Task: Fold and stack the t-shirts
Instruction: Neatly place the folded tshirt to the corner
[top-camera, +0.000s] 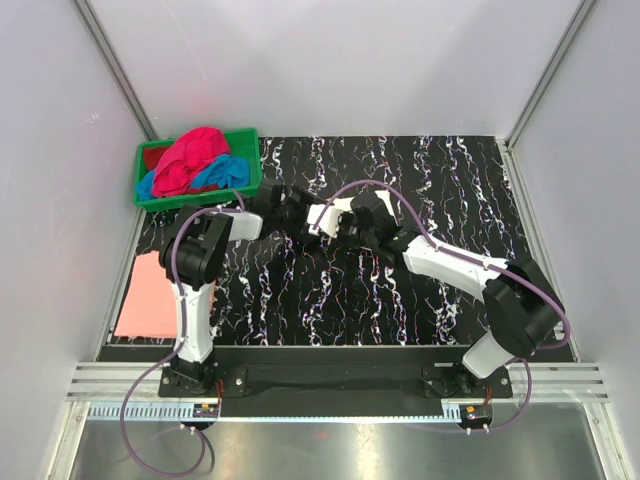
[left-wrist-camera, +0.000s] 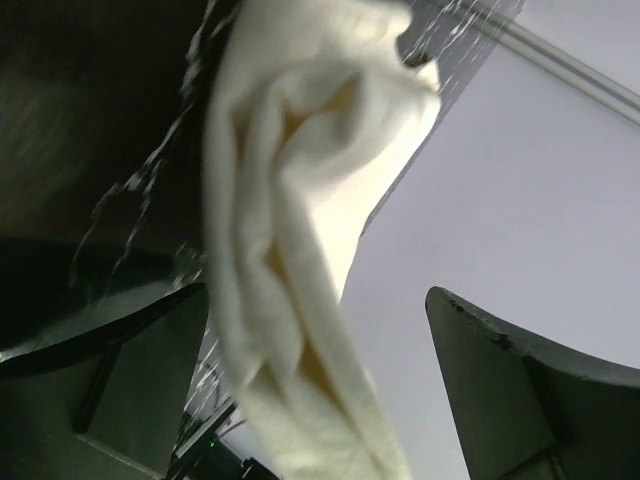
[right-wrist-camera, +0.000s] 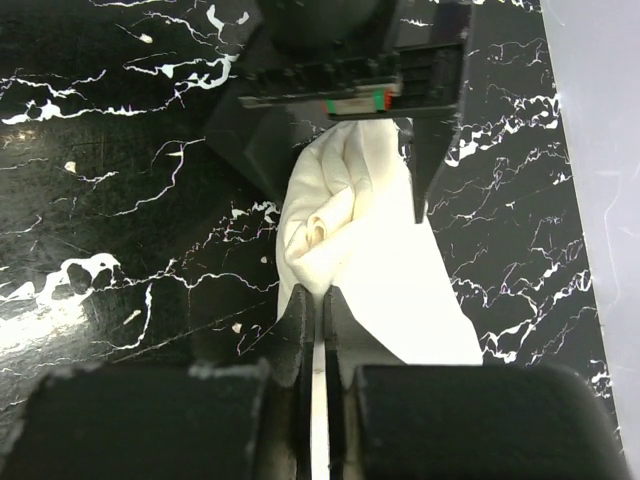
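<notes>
The cream t-shirt's bunched fold (top-camera: 313, 214) (left-wrist-camera: 305, 385) already drapes between my two open fingers, so my left gripper only needs to move down a little and close its fingers on the fold next.
A bunched cream t-shirt (top-camera: 323, 216) hangs over the middle of the black marble table, between my two grippers. My right gripper (right-wrist-camera: 320, 298) is shut on a fold of it (right-wrist-camera: 352, 215). My left gripper (left-wrist-camera: 318, 332) faces it from the other side, jaws wide open, and the cloth (left-wrist-camera: 290, 200) drapes between its fingers (left-wrist-camera: 520, 385) without being pinched. In the right wrist view the left gripper's fingers (right-wrist-camera: 436, 150) straddle the cloth. A folded salmon-pink t-shirt (top-camera: 150, 296) lies flat at the table's left edge. Magenta-red (top-camera: 190, 158) and blue (top-camera: 222, 174) t-shirts sit crumpled in the crate.
A green plastic crate (top-camera: 249, 160) stands at the back left corner. White walls with metal rails enclose the table on the left, right and back. Both arm bases sit on the near rail, cables looping over the arms.
</notes>
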